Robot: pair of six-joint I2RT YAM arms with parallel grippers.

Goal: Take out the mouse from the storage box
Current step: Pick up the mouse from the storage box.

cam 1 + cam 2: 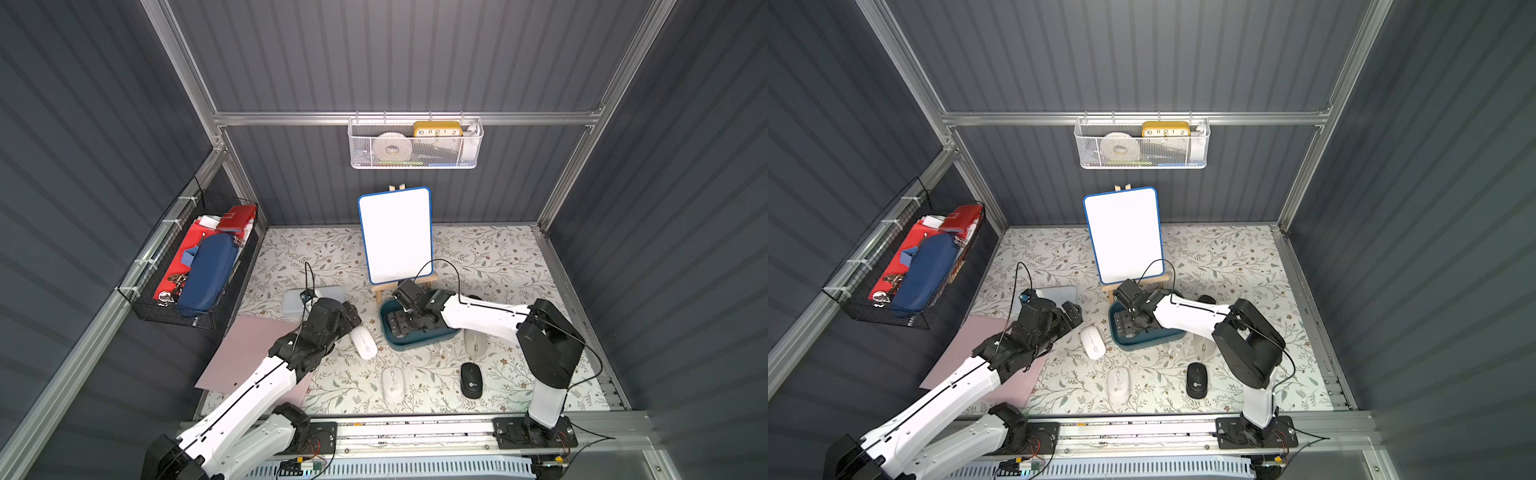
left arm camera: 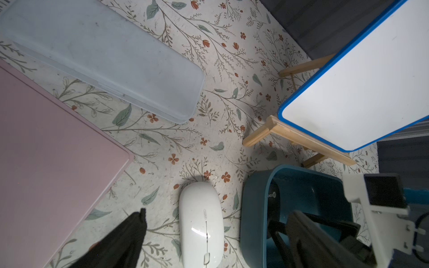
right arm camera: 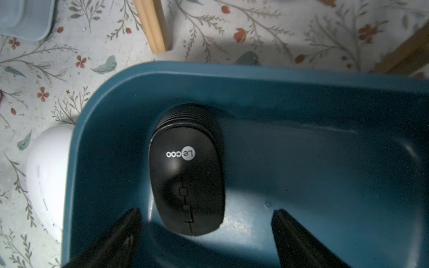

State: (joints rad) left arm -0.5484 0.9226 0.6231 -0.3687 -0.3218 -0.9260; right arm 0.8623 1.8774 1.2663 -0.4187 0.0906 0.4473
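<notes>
The black mouse's logo end still lies beyond the open fingertips of the robot's right gripper, so the gripper should move down and outward over the mouse's middle [image 3: 186,176] and close on the mouse's sides.
The storage box [image 1: 415,343] [image 1: 1142,340] is a dark teal tub on the floral table, near the centre in both top views. A black mouse [image 3: 186,169] lies inside it near one rounded corner; its edge also shows in the left wrist view as a dark mouse [image 2: 273,197]. My right gripper [image 3: 207,212] [image 1: 405,322] reaches down into the box, open, its fingers either side of the mouse's front end without touching it. My left gripper [image 2: 217,213] [image 1: 353,316] hovers open over a white mouse [image 2: 201,224] [image 1: 364,341] that lies on the table beside the box.
On the table near the front lie a pale mouse [image 1: 393,384], a black mouse [image 1: 471,379] and a grey mouse [image 1: 475,342]. A whiteboard on a wooden easel [image 1: 395,235] stands just behind the box. A pale blue case [image 1: 297,300] and pink sheet [image 1: 249,353] lie left.
</notes>
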